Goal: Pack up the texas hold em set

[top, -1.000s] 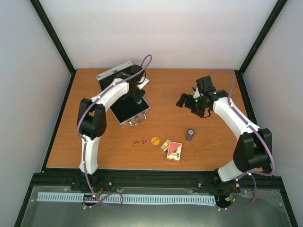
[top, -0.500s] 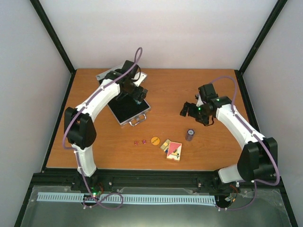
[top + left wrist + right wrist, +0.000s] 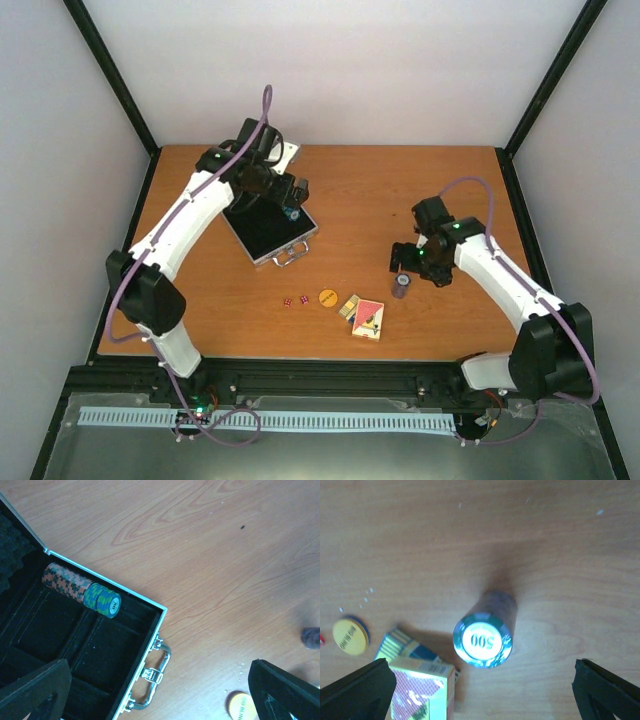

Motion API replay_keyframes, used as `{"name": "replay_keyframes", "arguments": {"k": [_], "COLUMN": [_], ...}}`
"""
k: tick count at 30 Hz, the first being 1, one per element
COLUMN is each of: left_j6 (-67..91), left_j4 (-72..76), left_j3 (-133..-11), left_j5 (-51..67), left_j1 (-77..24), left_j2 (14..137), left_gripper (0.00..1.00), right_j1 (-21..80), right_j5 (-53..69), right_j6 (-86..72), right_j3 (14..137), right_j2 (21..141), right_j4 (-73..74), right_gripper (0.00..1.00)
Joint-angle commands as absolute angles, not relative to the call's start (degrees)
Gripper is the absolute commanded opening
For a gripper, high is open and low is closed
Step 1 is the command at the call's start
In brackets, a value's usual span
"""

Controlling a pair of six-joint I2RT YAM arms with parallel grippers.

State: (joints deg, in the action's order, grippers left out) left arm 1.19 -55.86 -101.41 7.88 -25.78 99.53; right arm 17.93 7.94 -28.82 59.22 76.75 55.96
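I will lower my right gripper next until its wide-open fingers are on both sides of the chip stack's upper chips (image 3: 402,280) (image 3: 483,641), then close them on those chips, because the chip stack stands upright between my fingers.
The silver case (image 3: 262,236) lies open at the back left, its black lining showing. In the left wrist view a row of red and green-blue chips (image 3: 80,590) lies on its side in the case (image 3: 75,645), along the far wall. My left gripper (image 3: 292,200) hangs open over the case's handle edge (image 3: 159,700), holding nothing. My right gripper (image 3: 403,260) is open above an upright chip stack (image 3: 482,640) marked 500, one finger on each side of it and well apart (image 3: 480,695). The orange button (image 3: 328,297), two red dice (image 3: 295,300) and the card decks (image 3: 366,318) lie on the table near the front.
The case's handle and latch (image 3: 155,672) jut toward the table's middle. The raised lid (image 3: 288,152) stands behind the left arm. A card deck (image 3: 420,692) lies close to the chip stack's left. Black frame posts line the table's sides.
My left gripper has opened, and the left arm has risen from the case and swung to the left. My right arm has come nearer and lower, ending over the upright chip stack.
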Motion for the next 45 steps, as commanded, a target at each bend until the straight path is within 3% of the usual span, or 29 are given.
{"name": "replay_keyframes", "arguments": {"k": [1, 7, 10, 32, 39, 45], "left_j6": [3.4, 4.1, 4.7, 5.1, 5.0, 5.0], "left_j4": [-57.5, -59.3, -59.2, -59.8, -60.5, -61.1], "left_j3": [-101.6, -99.9, -97.7, -92.1, -92.5, -92.5], "left_j5": [10.7, 9.8, 10.1, 7.0, 6.4, 6.4], "left_j1": [-26.2, -26.2, -26.2, -26.2, -26.2, -26.1], "left_j2": [94.4, 90.3, 88.1, 81.3, 80.3, 79.4], "left_gripper": [1.0, 1.0, 1.0, 1.0, 1.0, 1.0], "right_j1": [22.7, 23.9, 24.0, 24.0, 24.1, 24.1], "right_j5": [4.0, 2.9, 0.4, 4.0, 4.0, 3.1], "right_j6": [-28.9, -29.7, -29.5, -26.2, -26.2, -27.0], "right_j3": [57.5, 57.3, 57.3, 57.7, 58.4, 58.8], "right_j2": [76.2, 77.8, 78.6, 88.2, 90.6, 89.9], "right_j4": [58.4, 57.3, 57.5, 52.2, 51.2, 51.8], "right_gripper": [0.97, 0.75, 0.69, 0.61, 0.46, 0.05]}}
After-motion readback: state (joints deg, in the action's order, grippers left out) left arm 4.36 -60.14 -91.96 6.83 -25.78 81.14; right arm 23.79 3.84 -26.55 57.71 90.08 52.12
